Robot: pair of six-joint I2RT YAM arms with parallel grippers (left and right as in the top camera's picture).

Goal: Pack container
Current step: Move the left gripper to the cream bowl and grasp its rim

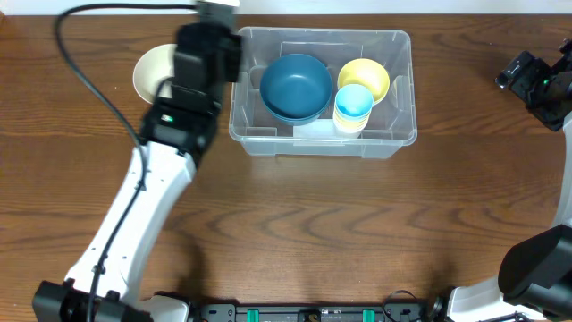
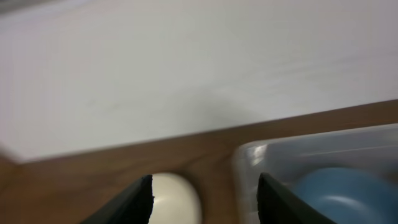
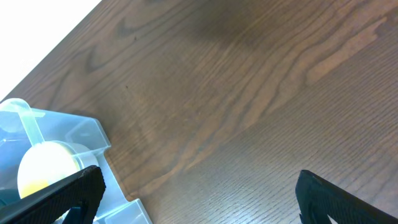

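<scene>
I need to tilt my left gripper down onto the cream bowl's rim next, on the container (image 1: 398, 134) side, because the cream bowl is still outside.
The clear container (image 1: 398, 134) stands at the back middle of the table. Inside it are a blue bowl (image 1: 295, 87), a yellow bowl (image 1: 366, 76) and a light blue cup (image 1: 353, 103). A cream bowl (image 1: 150, 72) sits on the table left of the container, partly under my left arm. In the left wrist view my left gripper (image 2: 205, 202) is open, hovering over the gap between the cream bowl (image 2: 177, 199) and the container's rim (image 2: 249, 155), holding nothing. My right gripper (image 3: 199, 199) stands wide open over bare wood at the far right, apart from the container (image 3: 84, 134).
A white wall runs behind the table's back edge (image 2: 124, 146). The left arm's black cable (image 1: 89, 80) loops over the back left of the table. Brown wood (image 1: 340, 224) stretches in front of the container.
</scene>
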